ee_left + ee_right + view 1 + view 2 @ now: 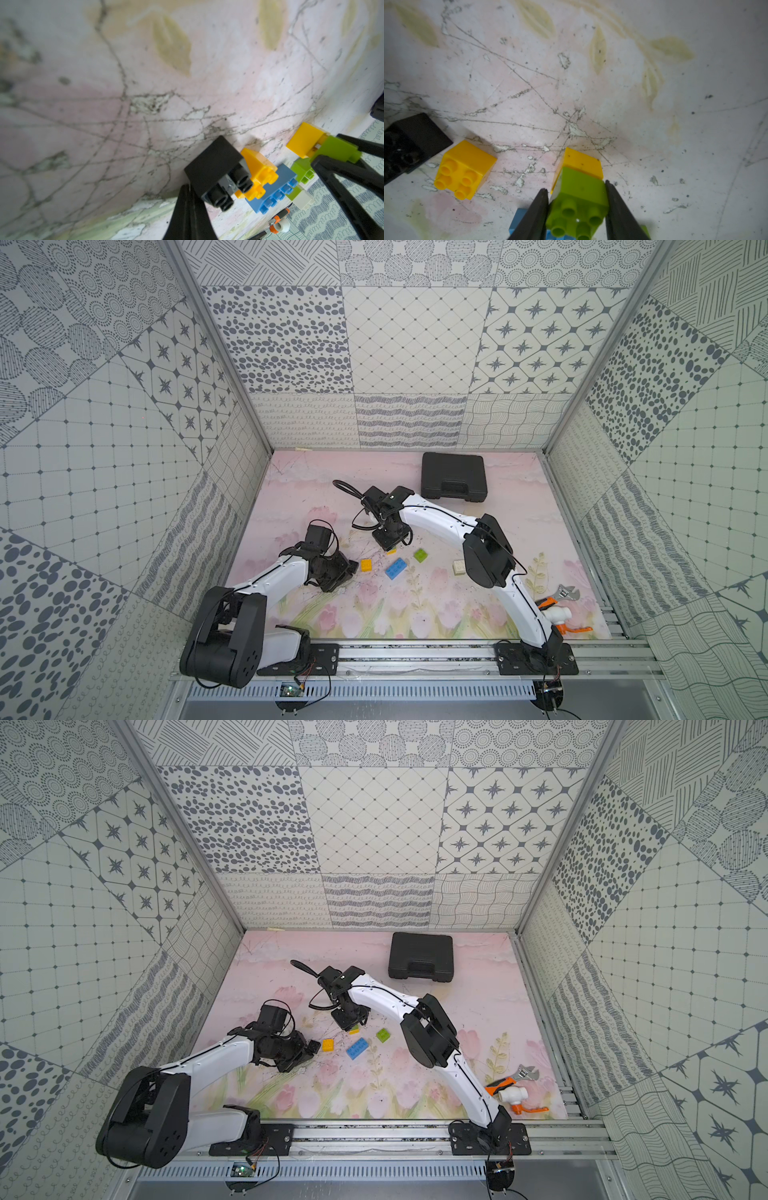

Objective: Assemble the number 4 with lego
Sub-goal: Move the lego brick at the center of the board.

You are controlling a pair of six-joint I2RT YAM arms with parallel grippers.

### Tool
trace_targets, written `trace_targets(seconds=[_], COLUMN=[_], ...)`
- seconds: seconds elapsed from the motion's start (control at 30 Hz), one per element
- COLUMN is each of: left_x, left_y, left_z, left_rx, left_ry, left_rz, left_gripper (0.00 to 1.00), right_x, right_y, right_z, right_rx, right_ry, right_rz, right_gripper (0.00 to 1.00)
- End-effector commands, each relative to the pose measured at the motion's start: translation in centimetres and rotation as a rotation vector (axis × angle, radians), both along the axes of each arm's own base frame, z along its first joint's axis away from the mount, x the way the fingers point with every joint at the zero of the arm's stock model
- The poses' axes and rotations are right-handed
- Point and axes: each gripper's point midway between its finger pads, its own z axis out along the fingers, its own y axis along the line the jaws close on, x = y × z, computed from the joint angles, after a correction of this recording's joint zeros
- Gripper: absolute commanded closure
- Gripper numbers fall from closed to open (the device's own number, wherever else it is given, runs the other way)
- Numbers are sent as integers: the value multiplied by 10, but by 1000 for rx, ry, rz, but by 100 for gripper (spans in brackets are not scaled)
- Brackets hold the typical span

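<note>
The mat is bare outward of the loose green brick, so I will move my right gripper toward the black case and release the lime green brick there.
My right gripper [575,186] is shut on a lime green brick [579,193] that is joined to a yellow brick [581,164]. In a top view it [388,545] hangs low over the mat. Loose on the mat lie a yellow brick [366,565], a longer blue brick [397,570], a green brick [420,556] and a white brick [459,567]. My left gripper [187,187] is shut with nothing between its fingers. A black brick [216,166] sits studs up right beside the fingertips, next to the loose yellow brick [257,170]. No assembled number 4 shows.
A closed black case [453,481] stands at the back right. An orange-handled wrench [559,595] and a white valve with an orange lever [559,616] lie at the front right by the right arm's base. Patterned walls enclose the mat.
</note>
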Motion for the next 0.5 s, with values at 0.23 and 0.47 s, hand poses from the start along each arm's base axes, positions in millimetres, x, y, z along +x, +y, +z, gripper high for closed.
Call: trace_targets(seconds=[0.23, 0.47], left_x=[-26, -25], left_y=[26, 26], left_z=[-22, -22], left_rx=[150, 147], left_ry=[105, 104], left_rz=[12, 14], left_gripper=[100, 100], right_x=[-12, -2], right_y=[-1, 6], right_z=[-18, 6], right_rx=[-10, 13], right_ry=[58, 13], right_rz=[58, 41], right_gripper=[73, 72])
